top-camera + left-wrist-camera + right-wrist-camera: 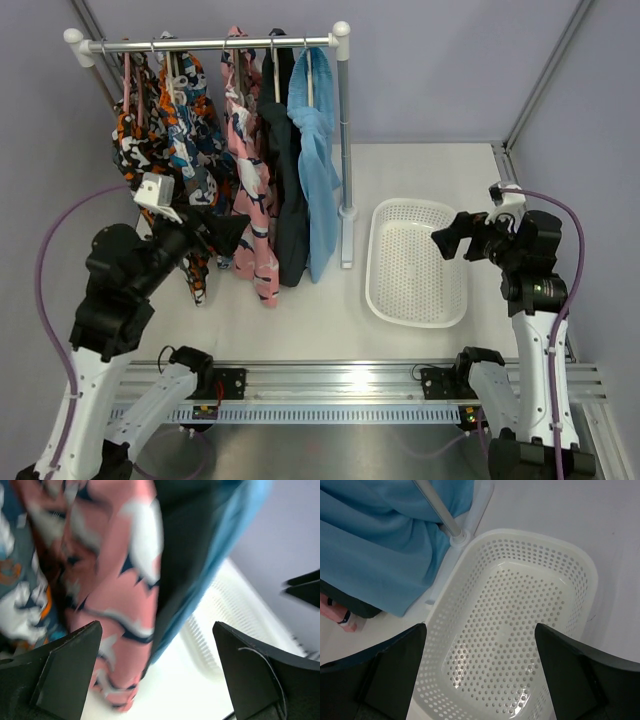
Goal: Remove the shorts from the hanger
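Observation:
The pale hanger [309,80] holds the sky-blue shorts above and outward of the left gripper, to its right in the top view, so the left gripper needs to go up and outward and close there.
The sky-blue garment hangs on a hanger at the right end of the rail [210,44]. The dark navy garment hangs just left of it. Both also show in the left wrist view, navy [187,545] and blue [220,540], and in the right wrist view, blue [380,545] and navy [350,605]. My left gripper [228,232] is open and empty, close in front of the pink patterned garment [250,190]. My right gripper [447,240] is open and empty above the white basket [385,290].
Orange-black-white patterned garments [170,130] hang at the rail's left. The rack's right post [345,150] stands between the clothes and the basket, its foot beside the basket rim [457,537]. Metal frame bars run along the table's edges.

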You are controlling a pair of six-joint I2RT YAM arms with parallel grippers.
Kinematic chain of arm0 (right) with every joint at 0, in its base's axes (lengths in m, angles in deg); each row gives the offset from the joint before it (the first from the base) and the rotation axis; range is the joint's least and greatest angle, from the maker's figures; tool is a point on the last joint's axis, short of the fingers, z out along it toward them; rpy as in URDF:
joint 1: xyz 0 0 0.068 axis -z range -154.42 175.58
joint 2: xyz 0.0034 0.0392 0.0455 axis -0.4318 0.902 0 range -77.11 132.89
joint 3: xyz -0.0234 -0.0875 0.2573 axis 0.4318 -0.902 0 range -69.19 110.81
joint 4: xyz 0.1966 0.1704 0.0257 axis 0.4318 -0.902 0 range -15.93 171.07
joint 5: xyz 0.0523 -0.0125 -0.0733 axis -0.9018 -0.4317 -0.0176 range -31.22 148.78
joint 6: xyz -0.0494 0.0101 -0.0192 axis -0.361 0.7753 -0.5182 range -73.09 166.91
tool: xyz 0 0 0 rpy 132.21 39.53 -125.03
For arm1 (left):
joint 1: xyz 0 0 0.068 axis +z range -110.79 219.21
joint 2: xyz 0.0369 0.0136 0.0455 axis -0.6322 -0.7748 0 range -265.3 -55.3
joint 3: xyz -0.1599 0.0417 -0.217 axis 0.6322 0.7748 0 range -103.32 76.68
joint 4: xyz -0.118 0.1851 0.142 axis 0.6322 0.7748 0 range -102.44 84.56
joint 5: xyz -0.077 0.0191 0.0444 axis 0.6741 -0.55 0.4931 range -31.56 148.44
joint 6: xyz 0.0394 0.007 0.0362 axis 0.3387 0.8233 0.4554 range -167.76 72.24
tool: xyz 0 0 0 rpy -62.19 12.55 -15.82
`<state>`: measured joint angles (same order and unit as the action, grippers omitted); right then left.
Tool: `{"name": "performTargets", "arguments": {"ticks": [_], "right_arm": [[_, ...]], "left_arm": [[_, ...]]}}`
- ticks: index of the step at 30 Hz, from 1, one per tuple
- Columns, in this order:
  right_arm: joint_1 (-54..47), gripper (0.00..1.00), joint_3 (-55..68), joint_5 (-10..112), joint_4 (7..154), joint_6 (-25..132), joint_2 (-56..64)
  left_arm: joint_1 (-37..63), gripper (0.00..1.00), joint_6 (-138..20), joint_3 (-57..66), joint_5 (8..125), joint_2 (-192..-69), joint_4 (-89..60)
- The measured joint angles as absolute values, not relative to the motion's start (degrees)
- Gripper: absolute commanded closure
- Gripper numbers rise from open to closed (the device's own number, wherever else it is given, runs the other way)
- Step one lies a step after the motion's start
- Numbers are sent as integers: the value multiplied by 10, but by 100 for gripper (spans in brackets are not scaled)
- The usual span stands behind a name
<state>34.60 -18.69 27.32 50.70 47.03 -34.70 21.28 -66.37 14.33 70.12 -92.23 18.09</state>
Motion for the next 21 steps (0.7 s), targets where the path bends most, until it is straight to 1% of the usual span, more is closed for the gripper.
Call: {"name": "performTargets", "arguments": {"ticks": [3, 6, 9, 12, 14, 18, 21], "right_arm": [[346, 0, -186, 264, 488, 450, -325], [346, 0, -191, 254, 483, 429, -343], [346, 1, -211, 189, 482, 376, -390], [346, 1, -217, 139, 476, 344, -414], [346, 0, -216, 126, 473, 333, -416], [346, 1, -208, 138, 461, 335, -395], [346, 1, -202, 146, 457, 336, -382]], "left_arm": [[176, 1, -681, 54, 701, -962, 182], [122, 1, -686, -19, 677, -1016, 192], [34, 1, -682, -104, 613, -1093, 218], [-42, 1, -667, -218, 534, -1195, 248], [-55, 3, -657, -300, 493, -1264, 266], [-59, 7, -628, -477, 400, -1400, 291], [-58, 8, -598, -523, 356, -1448, 274]]}}
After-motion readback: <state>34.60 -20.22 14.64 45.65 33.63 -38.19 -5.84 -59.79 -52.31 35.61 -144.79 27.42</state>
